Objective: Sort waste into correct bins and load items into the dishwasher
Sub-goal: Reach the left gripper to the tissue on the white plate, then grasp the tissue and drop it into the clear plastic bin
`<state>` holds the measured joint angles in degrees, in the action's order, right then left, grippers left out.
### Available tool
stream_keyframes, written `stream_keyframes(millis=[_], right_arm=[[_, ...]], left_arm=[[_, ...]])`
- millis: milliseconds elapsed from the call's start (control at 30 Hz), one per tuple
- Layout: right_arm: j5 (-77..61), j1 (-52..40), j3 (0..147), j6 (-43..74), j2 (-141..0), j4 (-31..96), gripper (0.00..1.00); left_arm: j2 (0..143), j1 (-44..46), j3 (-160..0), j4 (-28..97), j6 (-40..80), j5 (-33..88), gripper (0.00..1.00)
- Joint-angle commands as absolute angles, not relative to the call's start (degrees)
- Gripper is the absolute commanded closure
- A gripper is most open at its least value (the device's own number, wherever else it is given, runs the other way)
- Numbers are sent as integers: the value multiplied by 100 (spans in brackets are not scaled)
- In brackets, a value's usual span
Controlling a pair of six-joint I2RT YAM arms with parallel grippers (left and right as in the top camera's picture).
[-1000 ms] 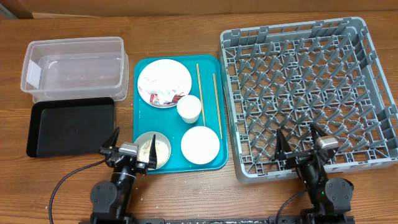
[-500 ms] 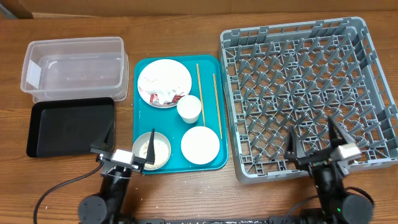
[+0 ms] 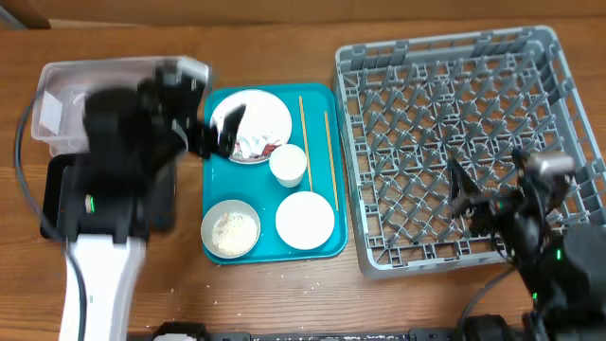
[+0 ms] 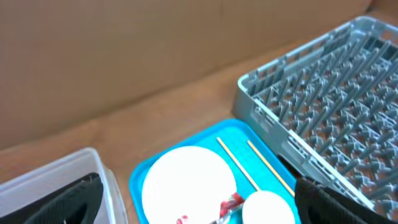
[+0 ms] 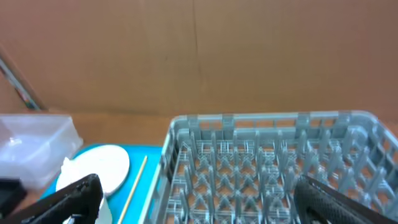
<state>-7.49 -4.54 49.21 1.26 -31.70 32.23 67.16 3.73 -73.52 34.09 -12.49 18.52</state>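
Observation:
The crumpled white tissue [image 3: 251,144] [image 4: 205,218] lies on the plate below my left gripper's fingers. My left gripper will next move down and to the right in the overhead view, onto the tissue.
The round plate [image 3: 248,116] lies at the back of the teal tray [image 3: 275,254] with a crumpled white tissue and a red wrapper [image 3: 256,148] on it. In front stand the white cup [image 3: 288,165], a white bowl [image 3: 305,220] and a bowl holding rice [image 3: 231,230]. Two chopsticks [image 3: 304,123] lie on the tray's right side. My left gripper [image 3: 216,133] is open and empty, above the plate's left edge; in the left wrist view [image 4: 196,200] the plate [image 4: 186,180] and tissue [image 4: 231,203] lie between its fingers. My right gripper [image 3: 471,197] is open and empty over the dish rack [image 3: 445,104].
The clear tub [image 3: 57,99] stands at the back left, partly hidden by my left arm, with the black tray [image 3: 55,194] in front of it. Loose rice grains lie on the wood before the teal tray. The rack [image 5: 273,162] fills the right side.
Both arms have risen from the table's front edge. The left arm swung back over the tub and black tray towards the plate. The right arm moved over the rack's front right.

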Motion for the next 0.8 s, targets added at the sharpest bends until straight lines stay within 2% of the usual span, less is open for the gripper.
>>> stream_keyframes(millis=[0,167,367,467,633,733,767], right_arm=[[-762,-447,5621,102,-4038,3712,0],[-1387,-447,6038,191,-5308,4091,0],[-2071,-447,6036,211,-6051,4318,0],[-2069,-447,6036,211,-6224,4344,0],[-2067,-447,6036,211,-6239,4346,0],[-2067,-447,6036,209,-6239,4412,0],[-2067,-447,6036,209,-6239,4416,0]], left_arm=[[8178,537,-9105,4665,-1334,1944,0],[10014,982,-10873,6423,-1332,1490,0],[10973,1015,-10868,6392,-1562,1446,0],[11657,1002,-10868,6388,-2554,1439,0],[12503,967,-10868,6383,-3420,1437,1],[13037,963,-10868,6370,-3732,1052,13],[13166,956,-10868,6353,-3730,943,13]])
